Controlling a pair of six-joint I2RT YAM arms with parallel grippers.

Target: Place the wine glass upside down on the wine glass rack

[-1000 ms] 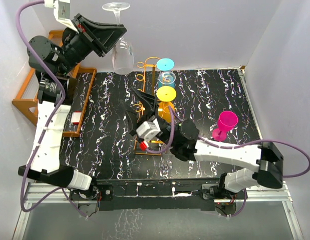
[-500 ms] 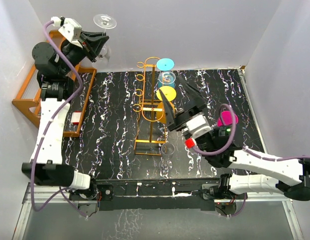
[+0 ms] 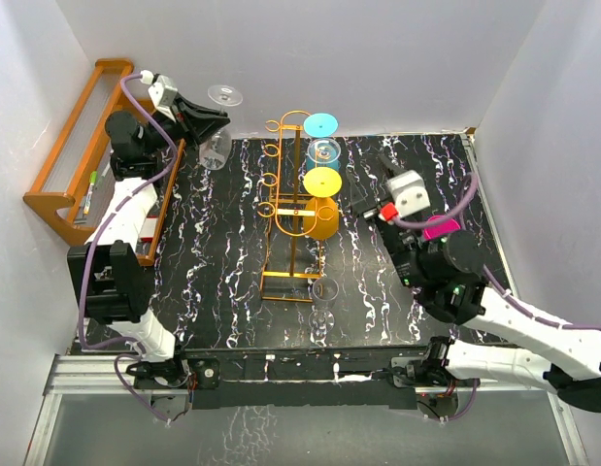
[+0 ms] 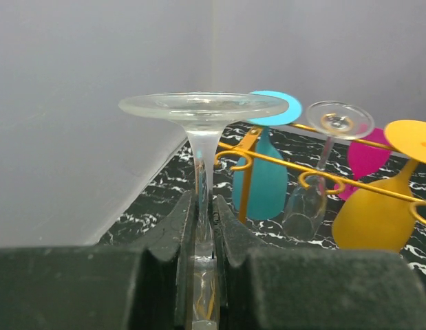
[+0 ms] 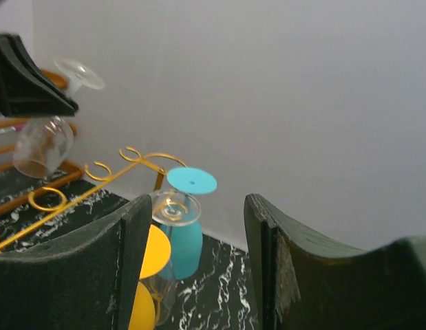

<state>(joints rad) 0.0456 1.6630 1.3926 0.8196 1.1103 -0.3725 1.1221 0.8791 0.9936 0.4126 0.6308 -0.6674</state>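
Next, my left gripper moves to the right in the top view onto the rack's far hook [image 3: 272, 126] [image 4: 233, 162] beside the cyan glass and releases, because that hook is empty.
My left gripper [image 3: 209, 120] is shut on the stem of a clear wine glass [image 3: 218, 136], held upside down with its foot up, left of the golden wire rack [image 3: 292, 209]. In the left wrist view the stem [image 4: 203, 172] sits between the closed fingers and the foot [image 4: 203, 106] is on top. The rack [image 4: 281, 161] carries a cyan glass [image 3: 320, 126], a clear glass [image 3: 325, 152] and a yellow glass [image 3: 321, 199], all hanging upside down. My right gripper [image 3: 373, 199] is open and empty, raised to the right of the rack.
A brown wooden shelf [image 3: 82, 155] stands at the left wall. A pink glass [image 3: 438, 231] stands at the right, partly behind my right arm. Another clear glass [image 3: 324, 301] stands near the rack's base. White walls enclose the black marble table [image 3: 222, 262].
My left gripper has moved down and toward the rack with the clear glass. My right arm has swung from the rack's base to the right.
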